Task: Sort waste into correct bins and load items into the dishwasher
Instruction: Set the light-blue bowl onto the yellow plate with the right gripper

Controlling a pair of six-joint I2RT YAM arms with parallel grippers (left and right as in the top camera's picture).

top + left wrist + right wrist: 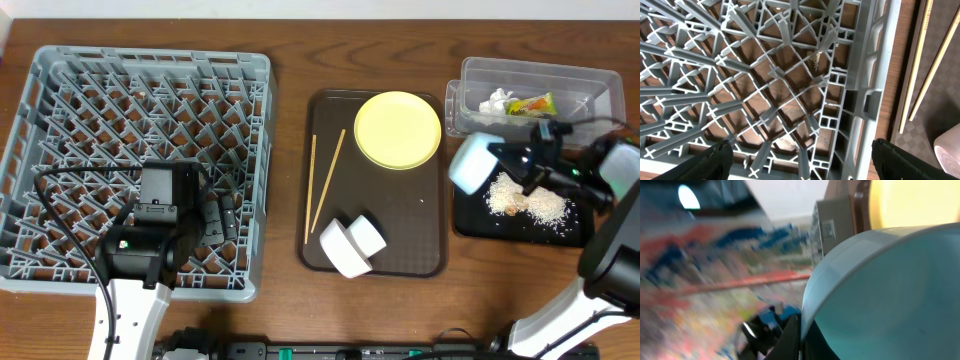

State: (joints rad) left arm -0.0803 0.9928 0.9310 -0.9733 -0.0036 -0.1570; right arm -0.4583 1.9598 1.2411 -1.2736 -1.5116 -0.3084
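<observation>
The right gripper carries the tipped bowl left in the overhead view to the empty yellow plate (398,130) (915,202) next, then levels it, lowers and releases.
The light blue bowl (473,163) hangs tipped on its side over the left edge of the black tray (470,222), where rice-like crumbs (527,201) lie. My right gripper (512,160) is shut on its rim (810,305). The clear tub (590,82) holds the white tissue (497,102) and green-and-yellow wrapper (531,104). On the brown serving tray (420,235) sit the yellow plate (398,130), two chopsticks (325,180), the pale pink bowl (343,252) and white cup (369,232). My left gripper (807,167) hovers open over the grey dish rack (60,120), near its front right corner.
The rack's right wall (860,95) runs just under my left gripper, with the chopsticks (925,65) beyond it on the tray. The tub and black tray stand close together at the table's right edge. The right wrist view is blurred beside the bowl.
</observation>
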